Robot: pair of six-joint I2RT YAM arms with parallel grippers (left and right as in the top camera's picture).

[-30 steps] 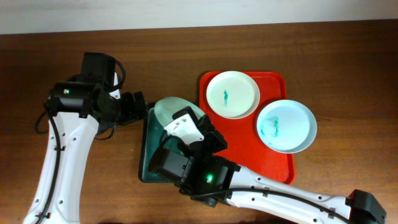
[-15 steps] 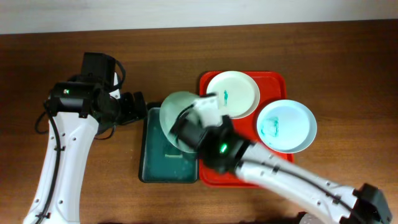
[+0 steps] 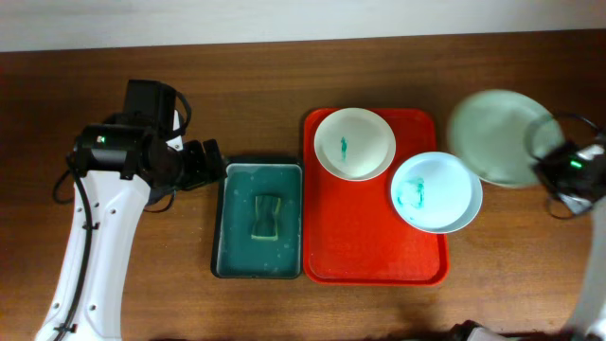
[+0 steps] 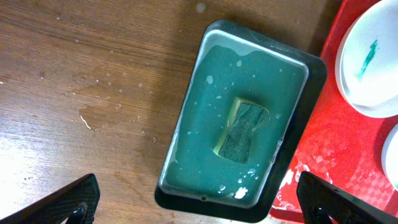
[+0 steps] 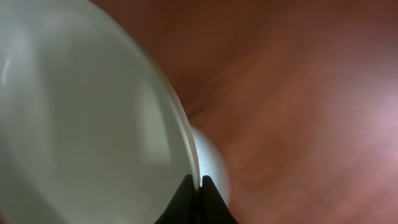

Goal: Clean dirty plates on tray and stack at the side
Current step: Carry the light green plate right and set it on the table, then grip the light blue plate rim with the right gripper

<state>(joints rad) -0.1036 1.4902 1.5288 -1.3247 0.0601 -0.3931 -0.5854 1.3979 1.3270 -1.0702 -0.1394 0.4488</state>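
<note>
The bare wood (image 3: 517,203) beside the tray's paler plate is clear. Next I need to lower the pale mint plate (image 3: 497,137) in my right gripper onto that spot and let go of its rim.
Two plates sit on the red tray (image 3: 360,237): a white one (image 3: 354,143) at the back with a small teal smear, and a paler one (image 3: 436,191) at the right with a teal smear. My right gripper (image 3: 554,170) is shut on the rim of a third, pale mint plate (image 3: 497,137) and holds it over the table right of the tray. In the right wrist view that plate (image 5: 87,118) fills the left side, its rim pinched between the fingertips (image 5: 185,190). My left gripper (image 4: 199,208) is open and empty, beside the teal basin's left edge, toward the back.
A dark teal basin (image 3: 232,265) holding water and a sponge (image 3: 268,216) stands left of the tray; it also shows in the left wrist view (image 4: 292,149), with its sponge (image 4: 242,132). Bare wood table lies to the right of the tray.
My right gripper has carried the mint plate from over the basin, across the tray, to the table's right side. The left arm has not moved.
</note>
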